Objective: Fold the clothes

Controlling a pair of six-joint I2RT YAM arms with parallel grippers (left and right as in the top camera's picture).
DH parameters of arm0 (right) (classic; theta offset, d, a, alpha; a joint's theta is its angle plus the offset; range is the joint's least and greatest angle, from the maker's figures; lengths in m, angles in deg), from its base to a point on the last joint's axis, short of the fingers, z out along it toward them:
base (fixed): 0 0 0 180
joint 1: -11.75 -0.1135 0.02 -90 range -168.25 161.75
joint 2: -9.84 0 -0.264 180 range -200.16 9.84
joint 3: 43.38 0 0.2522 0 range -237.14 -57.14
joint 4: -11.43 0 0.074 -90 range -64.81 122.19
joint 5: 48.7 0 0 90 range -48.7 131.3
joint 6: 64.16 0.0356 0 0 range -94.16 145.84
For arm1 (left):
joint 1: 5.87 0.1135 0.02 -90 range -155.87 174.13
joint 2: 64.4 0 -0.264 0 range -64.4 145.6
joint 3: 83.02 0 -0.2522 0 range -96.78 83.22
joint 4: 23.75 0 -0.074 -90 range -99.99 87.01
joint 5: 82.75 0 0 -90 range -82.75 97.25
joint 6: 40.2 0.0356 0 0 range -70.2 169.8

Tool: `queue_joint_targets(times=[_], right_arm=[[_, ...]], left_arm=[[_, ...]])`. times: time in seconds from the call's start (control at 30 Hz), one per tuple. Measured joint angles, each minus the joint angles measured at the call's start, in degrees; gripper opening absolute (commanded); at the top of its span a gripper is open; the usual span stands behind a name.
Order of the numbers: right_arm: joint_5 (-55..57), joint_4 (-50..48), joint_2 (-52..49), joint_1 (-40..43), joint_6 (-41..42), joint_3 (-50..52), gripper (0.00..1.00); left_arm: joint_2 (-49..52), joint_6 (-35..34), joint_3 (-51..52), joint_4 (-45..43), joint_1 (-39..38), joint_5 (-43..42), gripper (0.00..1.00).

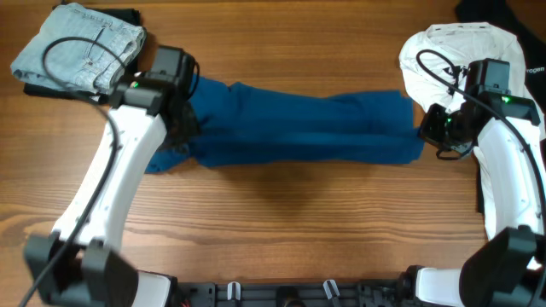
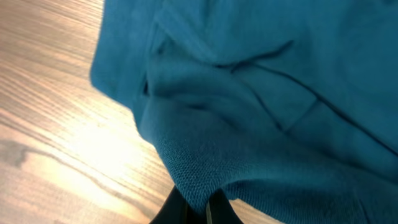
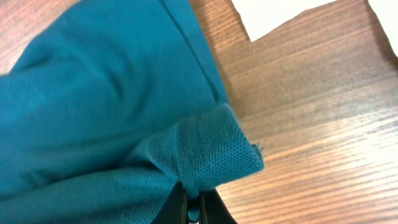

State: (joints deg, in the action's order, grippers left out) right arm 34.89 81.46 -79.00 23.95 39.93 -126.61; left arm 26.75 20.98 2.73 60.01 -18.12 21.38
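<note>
The shirt's far layer [image 1: 207,100] [image 2: 211,46] is below and outward of my left gripper's fingers, so I will move my left gripper down and outward onto it and let go of the pinched end there.
The dark-blue polo shirt [image 1: 299,126] lies stretched in a long band across the middle of the table. My left gripper [image 1: 179,128] is shut on its left end; in the left wrist view the knit cloth [image 2: 261,112] is pinched between the fingers [image 2: 198,208]. My right gripper [image 1: 429,130] is shut on its right end; in the right wrist view a corner of the cloth [image 3: 211,155] is clamped in the fingers [image 3: 194,208]. A white garment [image 1: 444,51] lies bunched at the back right, beside the right arm.
A folded pale-blue denim garment [image 1: 81,47] lies at the back left on something dark. A black cloth [image 1: 490,10] shows at the far right edge. Bare wooden table [image 1: 281,230] lies in front of the shirt.
</note>
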Motion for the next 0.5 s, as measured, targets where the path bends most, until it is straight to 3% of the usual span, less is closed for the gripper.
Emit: queue_joint_targets(times=[0.2, 0.33, 0.43, 0.47, 0.5], right_arm=[[-1.3, -7.7, -7.3, 0.0, 1.3, 0.0, 0.04], [-2.6, -14.6, -11.7, 0.0, 1.7, 0.0, 0.04], [-3.4, -17.0, -12.7, 0.0, 1.7, 0.0, 0.04], [-3.7, -17.4, -12.8, -0.1, 1.9, 0.0, 0.09], [-3.7, -17.9, -12.9, -0.3, 1.9, 0.0, 0.33]], left_arm=[[11.8, 0.9, 0.0, -9.3, 2.5, 0.5, 0.04], [14.1, 1.3, 0.0, -18.0, 5.0, 0.6, 0.04], [14.2, 1.5, 0.0, -19.0, 5.2, 0.6, 0.04], [14.2, 1.5, 0.0, -19.1, 5.2, 0.6, 0.04], [14.2, 1.5, 0.0, -19.0, 5.2, 0.6, 0.20]])
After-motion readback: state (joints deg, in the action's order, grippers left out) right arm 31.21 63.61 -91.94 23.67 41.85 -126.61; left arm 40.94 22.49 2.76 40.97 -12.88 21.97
